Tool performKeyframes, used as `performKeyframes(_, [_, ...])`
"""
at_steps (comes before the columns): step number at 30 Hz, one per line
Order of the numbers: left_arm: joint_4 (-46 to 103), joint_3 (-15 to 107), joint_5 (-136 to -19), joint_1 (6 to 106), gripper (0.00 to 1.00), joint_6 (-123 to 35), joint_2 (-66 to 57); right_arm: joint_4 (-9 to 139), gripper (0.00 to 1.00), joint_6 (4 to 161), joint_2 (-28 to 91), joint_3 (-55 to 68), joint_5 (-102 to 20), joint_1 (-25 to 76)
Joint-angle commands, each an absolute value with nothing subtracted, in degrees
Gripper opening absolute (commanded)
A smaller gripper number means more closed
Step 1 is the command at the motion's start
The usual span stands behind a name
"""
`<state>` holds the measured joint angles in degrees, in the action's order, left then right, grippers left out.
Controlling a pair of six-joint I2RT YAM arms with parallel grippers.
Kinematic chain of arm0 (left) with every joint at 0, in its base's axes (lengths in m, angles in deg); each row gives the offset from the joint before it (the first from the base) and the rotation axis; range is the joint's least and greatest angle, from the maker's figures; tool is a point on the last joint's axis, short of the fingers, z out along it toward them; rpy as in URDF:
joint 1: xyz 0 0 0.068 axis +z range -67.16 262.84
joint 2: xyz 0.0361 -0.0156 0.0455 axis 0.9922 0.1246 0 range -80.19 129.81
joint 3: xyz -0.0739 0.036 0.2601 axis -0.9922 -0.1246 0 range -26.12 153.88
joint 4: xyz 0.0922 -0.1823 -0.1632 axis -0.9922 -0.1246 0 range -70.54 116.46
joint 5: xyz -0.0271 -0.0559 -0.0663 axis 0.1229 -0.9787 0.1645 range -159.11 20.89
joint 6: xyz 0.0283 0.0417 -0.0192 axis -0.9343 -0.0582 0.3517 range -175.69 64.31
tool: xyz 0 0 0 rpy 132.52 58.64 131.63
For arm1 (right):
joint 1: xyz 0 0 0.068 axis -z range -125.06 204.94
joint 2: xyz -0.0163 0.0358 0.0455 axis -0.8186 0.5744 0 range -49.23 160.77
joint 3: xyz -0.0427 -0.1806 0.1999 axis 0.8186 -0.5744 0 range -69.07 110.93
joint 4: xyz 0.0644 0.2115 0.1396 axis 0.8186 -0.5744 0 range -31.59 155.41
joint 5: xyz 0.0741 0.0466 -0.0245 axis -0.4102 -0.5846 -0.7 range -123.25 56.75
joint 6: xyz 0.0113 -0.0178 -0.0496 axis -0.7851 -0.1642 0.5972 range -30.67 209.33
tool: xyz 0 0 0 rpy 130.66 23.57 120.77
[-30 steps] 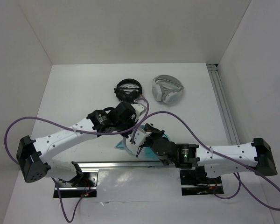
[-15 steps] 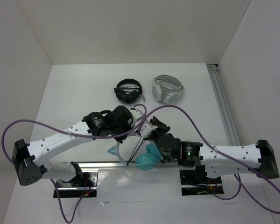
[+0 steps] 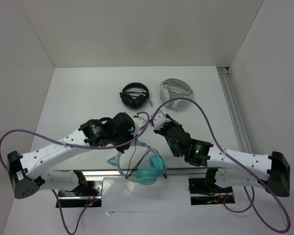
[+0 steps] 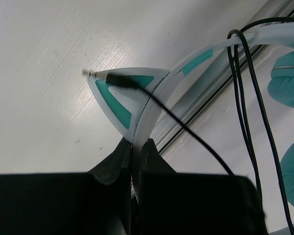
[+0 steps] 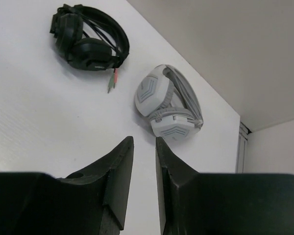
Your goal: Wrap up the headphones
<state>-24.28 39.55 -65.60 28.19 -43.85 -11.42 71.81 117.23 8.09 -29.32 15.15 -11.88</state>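
The bare tabletop in front of the white-grey headphones is below the left gripper toward the right in the top view, so the gripper should lower that way next and let go of the teal headphones' headband.
The teal headphones (image 3: 149, 171) hang over the near rail, ear cups low. Their pale blue headband (image 4: 152, 105) and one cat ear (image 4: 122, 90) show in the left wrist view. My left gripper (image 3: 121, 149) is shut on the headband just below the cat ear, as the left wrist view (image 4: 134, 144) shows. The thin black cable (image 4: 240, 98) loops over the headband in a couple of strands, and its plug (image 4: 95, 74) lies across the cat ear. My right gripper (image 3: 155, 122) is raised above the table, with its jaws slightly apart and empty in the right wrist view (image 5: 143, 142).
Black headphones (image 3: 134, 94) and white-grey headphones (image 3: 175, 94) lie side by side at the back of the table. They also show in the right wrist view, black (image 5: 88, 44) and white-grey (image 5: 169, 105). A metal rail (image 3: 103, 172) runs along the near edge and another (image 3: 232, 107) along the right.
My left gripper has carried the headphones toward the near edge, and the ear cups now hang free. My right gripper has left them and moved back and up, empty.
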Motion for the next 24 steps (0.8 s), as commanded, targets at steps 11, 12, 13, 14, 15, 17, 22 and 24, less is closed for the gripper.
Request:
performKeyframes(11, [-29.87, 44.98, -56.20, 29.32, 0.00, -40.49, -6.73, 72.80, 0.43, 107.09, 10.44, -26.63, 4.56, -2.03])
performKeyframes(12, [-29.88, 45.51, -53.75, 29.32, 0.00, -40.48, -4.63, 72.27, 0.44, 106.12, 9.66, -26.62, 3.58, -0.88])
performKeyframes(13, [-30.58, 45.51, -53.03, 29.32, 0.00, -39.70, -3.48, 72.27, 0.44, 105.24, 9.65, -25.92, 2.70, 0.18])
performKeyframes(14, [-30.58, 46.04, -52.42, 29.32, 0.00, -39.69, -2.42, 71.14, 0.44, 103.84, 9.65, -25.92, 1.74, 1.06])
performKeyframes(15, [-31.37, 46.56, -52.41, 29.32, 0.00, -39.08, -1.54, 70.52, 0.46, 103.31, 9.65, -25.05, 0.42, 2.37])
performKeyframes(17, [-31.38, 46.57, -51.62, 29.32, 0.00, -39.08, -0.13, 69.20, 0.46, 102.77, 9.65, -23.90, -0.11, 3.08])
performKeyframes(22, [-31.90, 50.08, -51.62, 29.32, 0.00, -40.13, 3.65, 68.67, 0.46, 101.54, 11.32, -22.67, -0.65, 3.61])
performKeyframes(24, [-32.61, 52.44, -51.62, 29.32, 0.00, -40.65, 5.40, 68.67, 0.47, 100.23, 11.84, -22.67, -1.78, 4.22])
